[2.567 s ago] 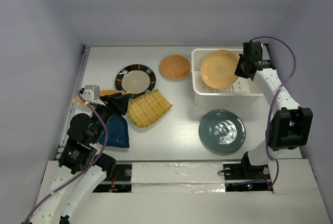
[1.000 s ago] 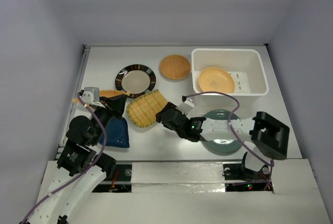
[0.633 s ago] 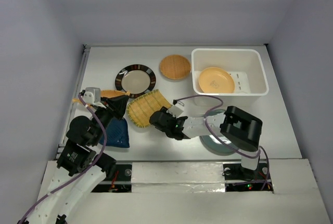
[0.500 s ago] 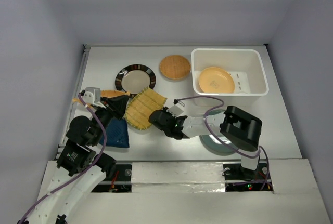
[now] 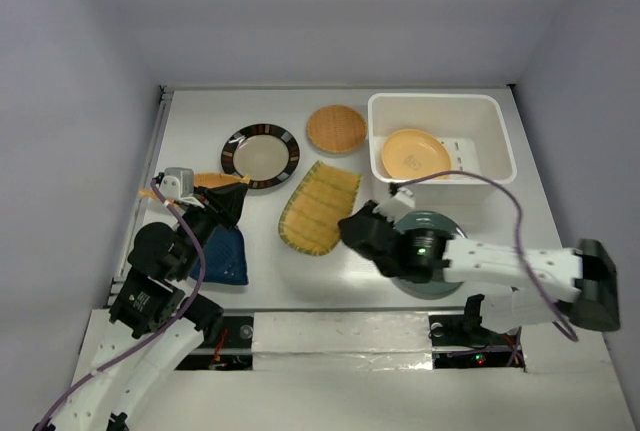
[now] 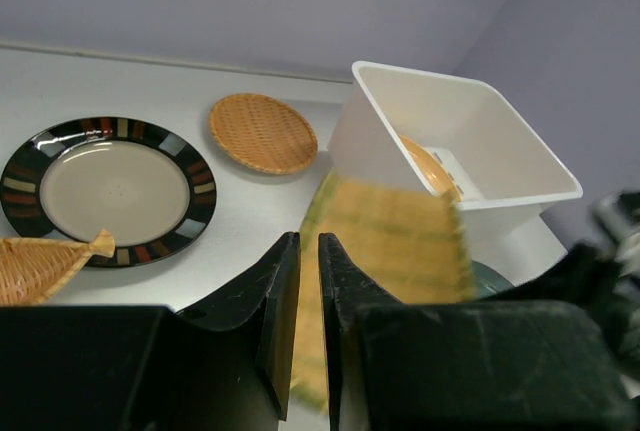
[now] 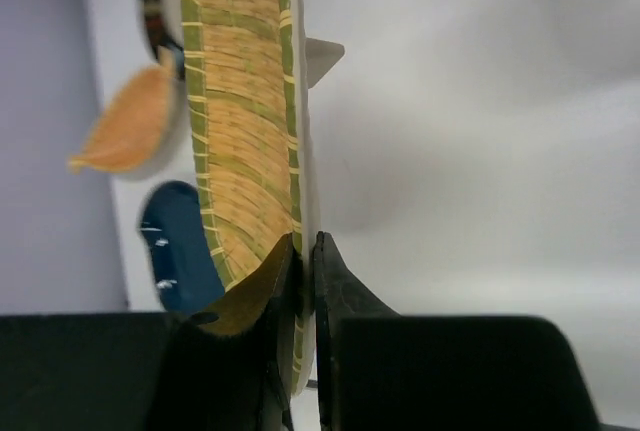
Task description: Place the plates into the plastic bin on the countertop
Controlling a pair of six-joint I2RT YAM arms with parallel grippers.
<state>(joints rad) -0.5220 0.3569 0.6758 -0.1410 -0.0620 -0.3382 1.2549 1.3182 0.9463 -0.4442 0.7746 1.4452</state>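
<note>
I need to lift my right gripper next, swing it outward over the white plastic bin, then bring it down toward the orange-yellow plate (image 5: 416,155), because it has to clear the bin's tall sides.
My right gripper (image 5: 357,230) (image 7: 303,253) is shut on the edge of the square yellow-green slatted plate (image 5: 318,209) (image 7: 240,141), which hangs tilted on edge above the countertop (image 5: 200,121). The white plastic bin (image 5: 440,99) (image 6: 470,116) stands at the back right with an orange-yellow plate (image 5: 416,154) lying in it. My right arm partly covers a teal plate (image 5: 445,219). The black-rimmed plate (image 5: 261,155) (image 6: 110,189) and the woven tan plate (image 5: 336,128) (image 6: 263,132) lie flat. My left gripper (image 5: 230,203) (image 6: 308,251) is slightly open and empty near the left side.
A blue leaf dish (image 5: 225,256) (image 7: 175,241) and an orange leaf dish (image 5: 205,180) (image 6: 40,266) lie by the left gripper. Pale walls close in the countertop on three sides. The left arm's base sits at the near left edge.
The right gripper closed on the slatted plate's edge, tipped it up off the countertop and carried it to the right. The left arm stayed put.
</note>
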